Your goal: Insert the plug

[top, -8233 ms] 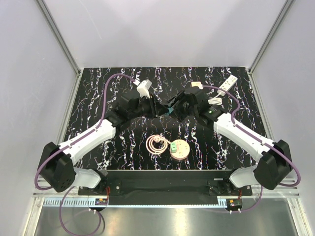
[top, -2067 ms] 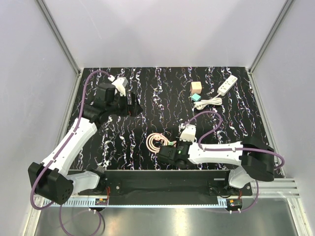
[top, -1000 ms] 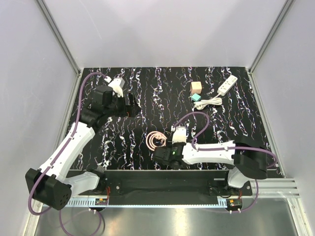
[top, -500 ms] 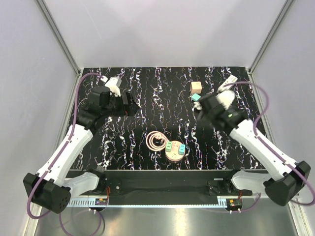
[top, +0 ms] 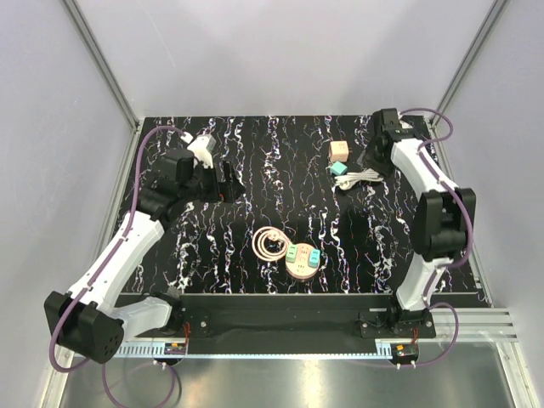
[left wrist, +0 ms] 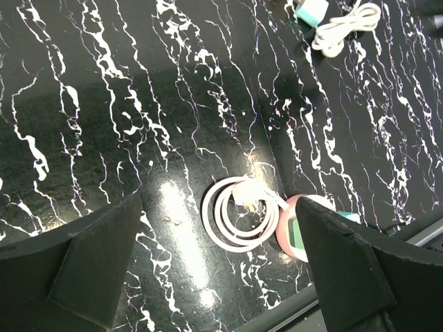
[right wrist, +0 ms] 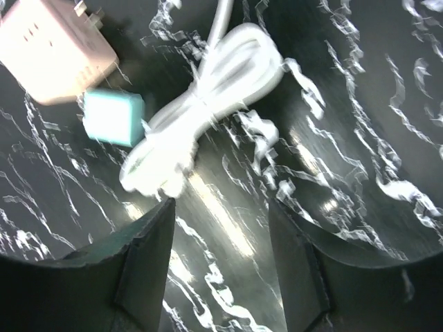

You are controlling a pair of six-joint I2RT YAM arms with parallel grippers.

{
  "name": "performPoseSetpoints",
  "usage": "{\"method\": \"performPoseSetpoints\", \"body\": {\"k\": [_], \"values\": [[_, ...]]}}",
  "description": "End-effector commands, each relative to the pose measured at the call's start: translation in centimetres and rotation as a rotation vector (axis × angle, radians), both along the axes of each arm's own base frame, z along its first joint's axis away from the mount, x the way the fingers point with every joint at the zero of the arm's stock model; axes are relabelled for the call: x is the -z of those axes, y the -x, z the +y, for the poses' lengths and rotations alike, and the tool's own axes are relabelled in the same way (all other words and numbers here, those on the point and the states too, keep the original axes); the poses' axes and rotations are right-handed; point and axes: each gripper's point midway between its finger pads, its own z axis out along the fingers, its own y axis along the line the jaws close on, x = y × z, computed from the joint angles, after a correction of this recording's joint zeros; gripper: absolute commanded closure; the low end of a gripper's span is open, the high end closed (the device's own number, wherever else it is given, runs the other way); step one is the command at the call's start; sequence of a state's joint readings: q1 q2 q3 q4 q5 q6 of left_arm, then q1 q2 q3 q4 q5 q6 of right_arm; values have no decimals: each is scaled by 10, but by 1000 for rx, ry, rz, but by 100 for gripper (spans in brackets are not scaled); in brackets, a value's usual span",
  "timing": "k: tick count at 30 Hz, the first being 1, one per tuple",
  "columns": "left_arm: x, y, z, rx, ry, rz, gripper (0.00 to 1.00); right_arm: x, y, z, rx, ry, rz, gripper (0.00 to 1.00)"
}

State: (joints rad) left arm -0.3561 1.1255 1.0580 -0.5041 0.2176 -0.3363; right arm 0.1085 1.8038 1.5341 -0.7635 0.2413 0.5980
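Observation:
My right gripper needs to shift, turn and go down onto the loose teal plug [top: 338, 168] [right wrist: 113, 117] next, because that plug is below the gripper and to its left in the top view.
A round pink socket [top: 303, 264] lies near the front edge with a green plug [top: 291, 252] and a teal plug [top: 314, 257] standing in it. Beside it lies a pink coiled cable [top: 270, 245], also seen as the coil [left wrist: 239, 213] in the left wrist view. At the back right are a loose teal plug [top: 338, 168], a pink cube adapter [top: 339, 150] and a white cable bundle [top: 359, 177]. My right gripper [top: 367, 161] hovers over that bundle [right wrist: 208, 104], open and empty [right wrist: 221, 256]. My left gripper [top: 228, 180] hangs wide open at the back left.
The right arm stretches along the table's right side up to the back corner. Grey walls and metal posts enclose the black marbled table [top: 255, 144]. In the right wrist view the teal plug [right wrist: 113, 117] and pink adapter [right wrist: 52, 48] lie left of the bundle.
The right arm has swung from the front centre, over the round socket, to the back right above the white cable, its jaws narrowing. The left arm has moved from the centre to the back left, its jaws opening.

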Motion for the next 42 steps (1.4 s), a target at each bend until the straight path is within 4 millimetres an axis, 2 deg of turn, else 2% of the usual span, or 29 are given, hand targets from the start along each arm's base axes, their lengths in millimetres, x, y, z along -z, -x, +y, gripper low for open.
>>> {"method": "performPoseSetpoints", "body": {"k": [1,4,5,6,8,10,11,12,14,16,20,21,23,25,26,27,29,30,31,32,33,34,35,37,42], "values": [[-9,-6,-6,36,12,-47,1,-14,-41,6,-11,-67,-74,38],[-8,-8,-2,21,-6,-55,1,-2,-60,9,-34,-64,-62,39],[-8,-8,-1,17,-10,-59,1,-9,-70,13,-68,-72,-84,39],[-6,-9,0,13,-16,-58,1,0,-76,16,-110,-72,-73,41],[-6,-9,1,10,-18,-59,1,-2,-89,26,-241,-63,-110,43],[-9,-8,-1,19,-10,-63,1,6,-98,26,-313,-27,-108,43],[-8,-8,-1,21,-10,-61,1,0,-105,24,-317,-10,-124,42],[-8,-8,-2,22,-6,-59,1,7,-109,23,-324,2,-114,41],[-6,-8,-3,28,-3,-51,1,1,-120,24,-364,24,-141,39],[-7,-7,-6,39,6,-47,1,6,-126,28,-416,23,-144,35],[-4,-7,-8,49,12,-33,1,-6,-141,42,-516,5,-195,29],[-4,-7,-8,49,12,-33,1,-4,-143,41,-522,9,-194,28],[-4,-7,-8,50,11,-34,1,-6,-147,26,-454,75,-177,28],[-3,-7,-8,50,10,-31,1,3,-141,7,-371,134,-110,30],[-3,-7,-9,50,10,-32,1,-2,-140,2,-333,143,-105,33],[-4,-7,-9,51,12,-34,1,4,-138,-2,-295,144,-80,35],[-2,-8,-9,49,11,-29,1,9,-126,2,-244,87,-36,36],[-3,-8,-9,49,11,-30,1,11,-123,8,-243,54,-30,36],[-3,-8,-9,50,12,-28,1,12,-122,23,-281,-9,-37,36],[-3,-8,-10,54,15,-27,1,22,-116,27,-302,-27,-16,36],[-4,-7,-10,55,18,-27,1,15,-115,36,-343,-34,-39,36],[-4,-7,-11,59,20,-26,1,12,-123,48,-429,-36,-98,36],[-3,-7,-10,55,18,-27,1,20,-114,53,-473,-39,-96,36],[-5,-6,-9,54,18,-36,1,21,-112,72,-613,-35,-136,33],[-6,-6,-10,57,22,-35,1,39,-105,76,-802,86,-93,27]]}}
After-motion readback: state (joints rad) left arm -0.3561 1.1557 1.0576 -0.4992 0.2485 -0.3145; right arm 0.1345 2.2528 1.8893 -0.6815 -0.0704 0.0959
